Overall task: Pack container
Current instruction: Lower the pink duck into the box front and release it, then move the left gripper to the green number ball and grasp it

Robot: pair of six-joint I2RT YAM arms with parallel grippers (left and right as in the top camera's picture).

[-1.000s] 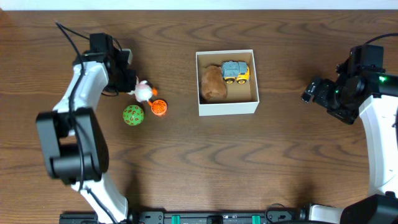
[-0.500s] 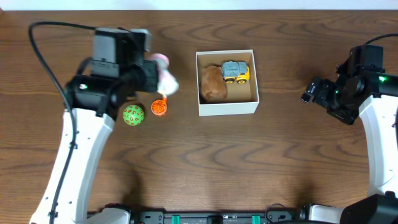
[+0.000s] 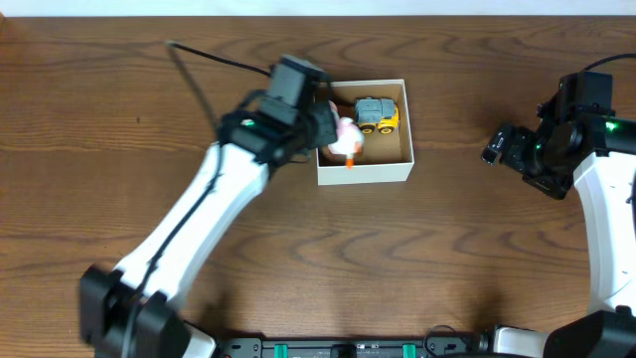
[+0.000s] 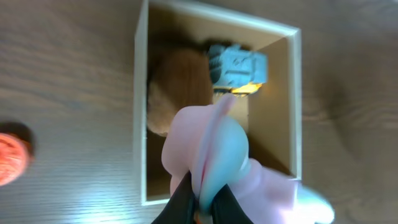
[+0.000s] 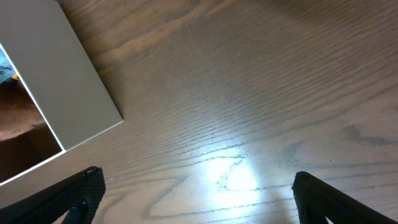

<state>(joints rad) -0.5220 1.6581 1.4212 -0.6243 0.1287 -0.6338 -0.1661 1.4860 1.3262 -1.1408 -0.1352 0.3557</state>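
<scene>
Next, my left gripper moves down toward the box's near part below it and releases the soft toy point(image 3: 346, 137) there, since plush and truck fill the box's far part.
The container point(image 3: 364, 171) is a square box with white walls and a brown inside, on the table's far middle. It also shows in the left wrist view point(image 4: 140, 124) and at the left of the right wrist view point(image 5: 62, 74). In it lie a brown plush toy point(image 4: 177, 81) and a blue and yellow toy truck point(image 3: 377, 114), which the left wrist view point(image 4: 239, 65) shows too. My left gripper point(image 3: 333, 134) is shut on a pink and white soft toy point(image 3: 346, 137) and holds it above the box's left half; the left wrist view shows the jaws point(image 4: 205, 208) on the toy point(image 4: 211, 149). My right gripper point(image 3: 497, 147) is open and empty, right of the box point(image 5: 196, 193).
A small orange toy point(image 4: 9, 158) lies on the table left of the box. My left arm point(image 3: 199, 229) stretches across the table's left middle and hides what lies under it. Bare wood lies between the box and my right gripper.
My left gripper has lifted the pink and white toy from the table's left side and carried it right, to above the box. The right arm has not moved.
</scene>
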